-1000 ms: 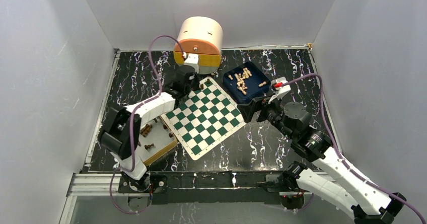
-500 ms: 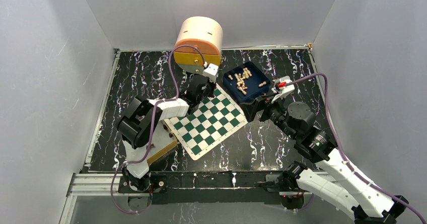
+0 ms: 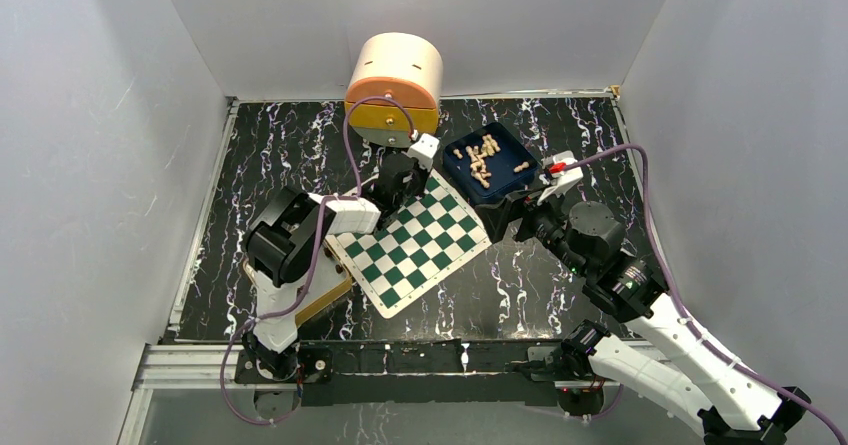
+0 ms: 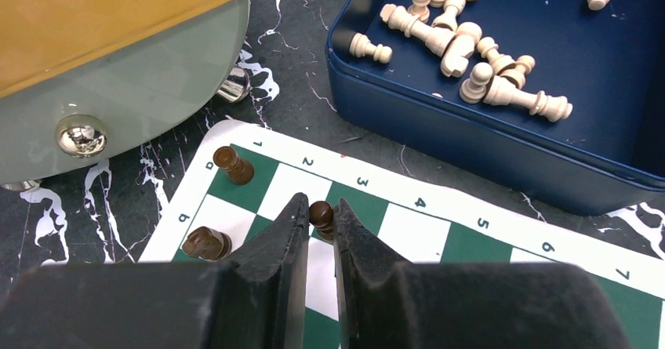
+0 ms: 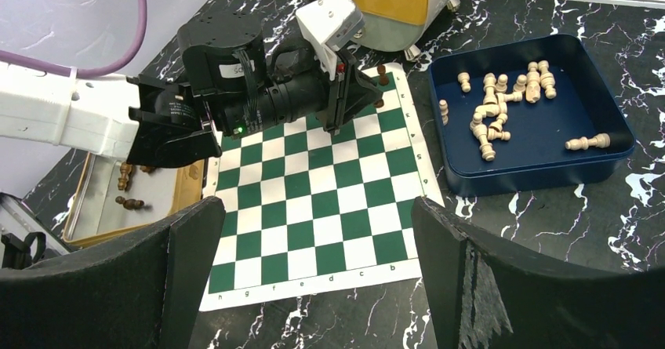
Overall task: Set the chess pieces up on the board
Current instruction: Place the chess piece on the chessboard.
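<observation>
The white square beside the corner's dark piece is still empty. The held piece comes down onto that square next, and my left gripper releases it.
My left gripper is shut on a dark brown chess piece, held upright between the fingertips over the far corner of the green-and-white board. Two more dark pieces stand on that corner, one at the edge and one beside my left finger. From above, the left gripper hangs over the board. My right gripper is open and holds nothing; it hovers near the board's right edge. Pale pieces lie in the blue tray.
The blue tray sits just beyond the board's far right side. A tan-rimmed tray with loose dark pieces lies left of the board. A round orange-and-cream container stands behind the board's far corner.
The left arm has folded and swung right, carrying the gripper and its dark piece from the board's far-left edge to over its far corner. The right arm has barely shifted.
</observation>
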Robot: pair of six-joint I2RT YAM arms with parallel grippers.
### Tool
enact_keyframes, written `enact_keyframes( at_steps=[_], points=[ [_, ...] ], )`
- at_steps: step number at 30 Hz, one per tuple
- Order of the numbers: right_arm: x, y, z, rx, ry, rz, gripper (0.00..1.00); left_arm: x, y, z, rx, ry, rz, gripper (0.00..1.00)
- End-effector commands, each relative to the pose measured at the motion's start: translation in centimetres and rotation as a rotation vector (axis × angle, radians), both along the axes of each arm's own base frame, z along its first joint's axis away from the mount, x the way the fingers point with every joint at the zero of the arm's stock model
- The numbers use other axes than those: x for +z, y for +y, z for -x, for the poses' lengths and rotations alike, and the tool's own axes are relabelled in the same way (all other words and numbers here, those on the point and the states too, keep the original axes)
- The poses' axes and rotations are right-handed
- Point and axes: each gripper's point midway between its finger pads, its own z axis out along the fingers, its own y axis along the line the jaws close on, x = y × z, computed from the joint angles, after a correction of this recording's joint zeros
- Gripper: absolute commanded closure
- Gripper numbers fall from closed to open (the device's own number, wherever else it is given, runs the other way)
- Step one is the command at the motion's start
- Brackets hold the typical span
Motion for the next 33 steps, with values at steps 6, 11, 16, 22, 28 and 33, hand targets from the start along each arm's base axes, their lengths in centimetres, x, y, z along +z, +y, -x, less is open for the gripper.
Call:
enact_keyframes(
  at_steps=[6,11,16,22,28,33],
  points=[
    [3.1,-0.4,-0.2,-0.022,-0.072,-0.051,0.01,0.1,0.1,-1.5,0.024,-0.071,-0.023,1.0],
    [3.0,-0.5,-0.3,-0.026,-0.07,-0.049,0.01,-0.3,0.1,-1.8,0.028,-0.076,-0.041,1.0],
    [2.9,-0.5,-0.2,-0.024,-0.07,-0.048,0.01,-0.3,0.5,-2.1,0.044,-0.091,-0.054,1.0],
    [2.8,-0.4,-0.3,-0.027,-0.068,-0.047,0.01,-0.3,0.3,-2.6,0.046,-0.103,-0.06,1.0],
    [2.8,-0.4,-0.4,-0.026,-0.069,-0.047,0.01,-0.6,0.2,-3.2,0.051,-0.115,-0.073,0.99],
    [2.6,-0.4,-0.5,-0.029,-0.069,-0.042,0.01,-0.7,0.3,-3.6,0.061,-0.128,-0.097,0.99]
  ],
)
